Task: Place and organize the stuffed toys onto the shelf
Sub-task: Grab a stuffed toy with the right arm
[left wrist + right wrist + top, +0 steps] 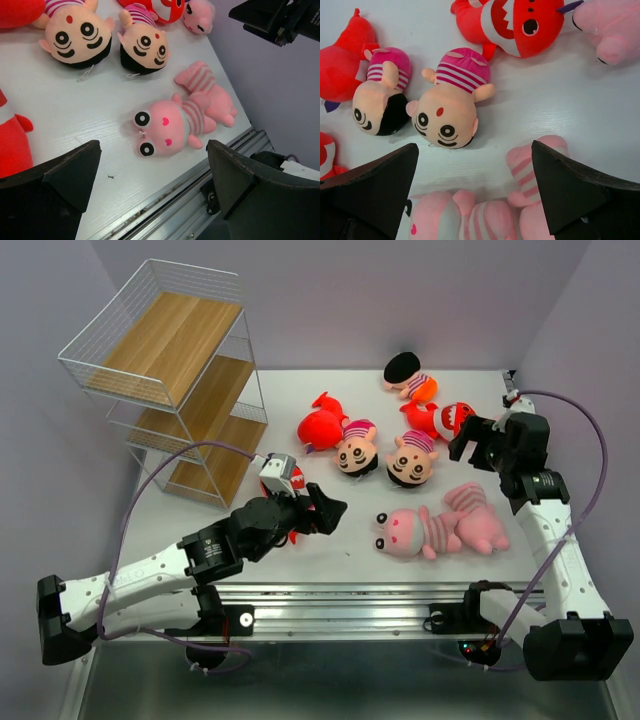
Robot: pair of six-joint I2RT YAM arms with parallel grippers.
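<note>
I will next move my right gripper to the left in the top view and down over the nearest doll's peach head [409, 466] [445, 116], because the head is uncovered.
The shelf [170, 380], white wire with wooden boards, stands at the far left with nothing on its boards. Stuffed toys lie on the white table: two dark-haired dolls [355, 448] [412, 458], a red fish [322, 423], a red toothy fish [447, 420], a third doll [408, 375] at the back, and two pink striped animals [412, 532] [475, 518] near the front. My left gripper [324, 510] is open above the table left of the pink animal [167, 125]. My right gripper [472, 443] is open above the dolls [447, 110] and the pink animals [470, 215].
A red and white toy [12, 145] lies beside my left wrist. The table's metal front rail [200, 190] runs just below the left gripper. Purple cables loop from both arms. Purple walls close in the back and sides.
</note>
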